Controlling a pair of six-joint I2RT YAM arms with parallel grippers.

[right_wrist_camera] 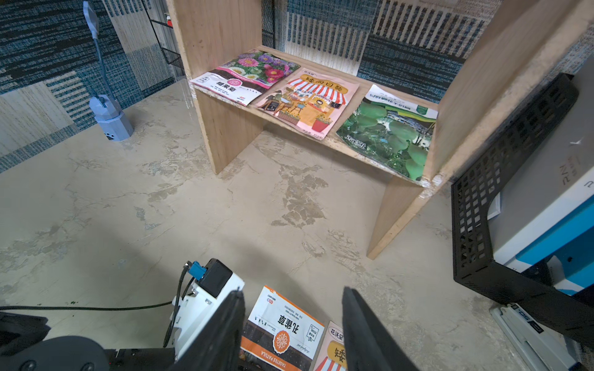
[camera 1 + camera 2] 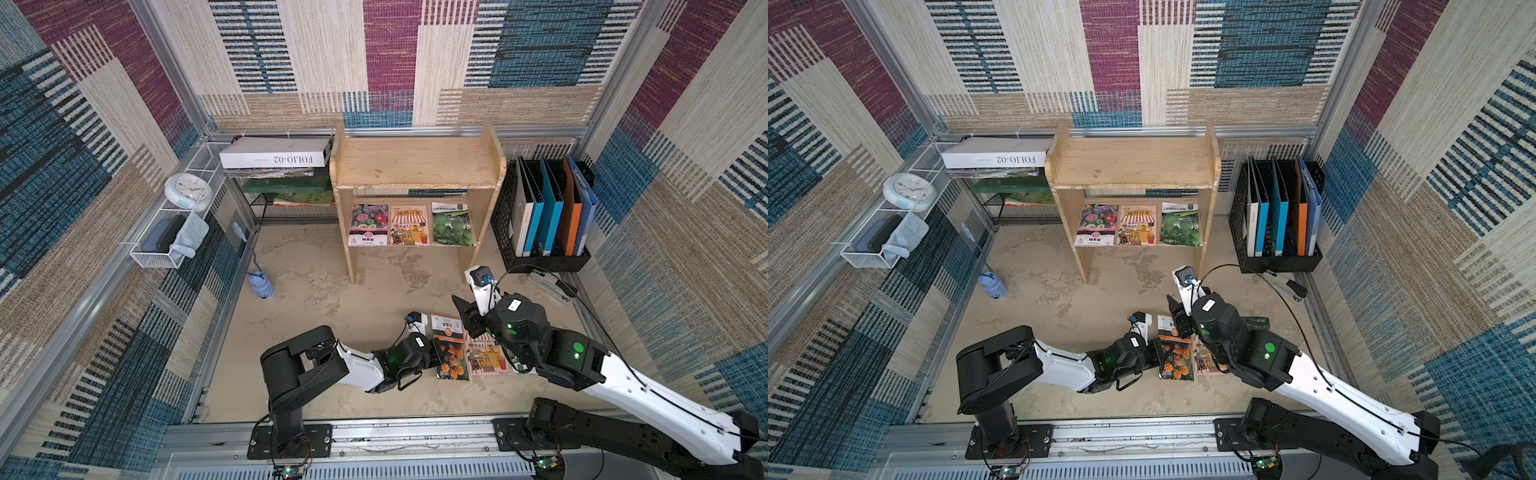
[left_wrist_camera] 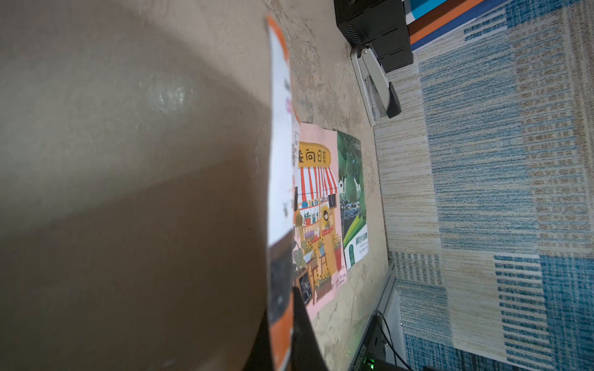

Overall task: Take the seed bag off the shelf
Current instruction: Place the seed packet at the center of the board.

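Note:
My left gripper shifts toward the pink shopfront bag (image 2: 488, 358) (image 3: 318, 208) next and releases the edge of the marigold bag, since the pink one lies past and alongside the marigold bag.
The light wooden shelf (image 2: 415, 162) (image 2: 1133, 162) stands at the back. On its lower tier lie three seed bags: a flower one (image 1: 247, 72), a shopfront one (image 1: 308, 99) and a green one (image 1: 389, 131). At the front, my left gripper (image 2: 436, 351) (image 3: 283, 327) is shut on the edge of an orange marigold seed bag (image 2: 451, 349) (image 1: 283, 327), low over the table. Beside it lie a pink shopfront bag (image 3: 318, 208) and a green bag (image 3: 352, 192). My right gripper (image 1: 292, 290) (image 2: 467, 320) hangs open above these bags with nothing between its fingers.
A black perforated file holder (image 2: 544, 216) with folders stands right of the shelf, with a stapler (image 2: 552, 284) in front of it. A black mesh rack carrying a white box (image 2: 274, 153) is to the shelf's left. A small blue stand (image 2: 259, 284) sits near the left wall.

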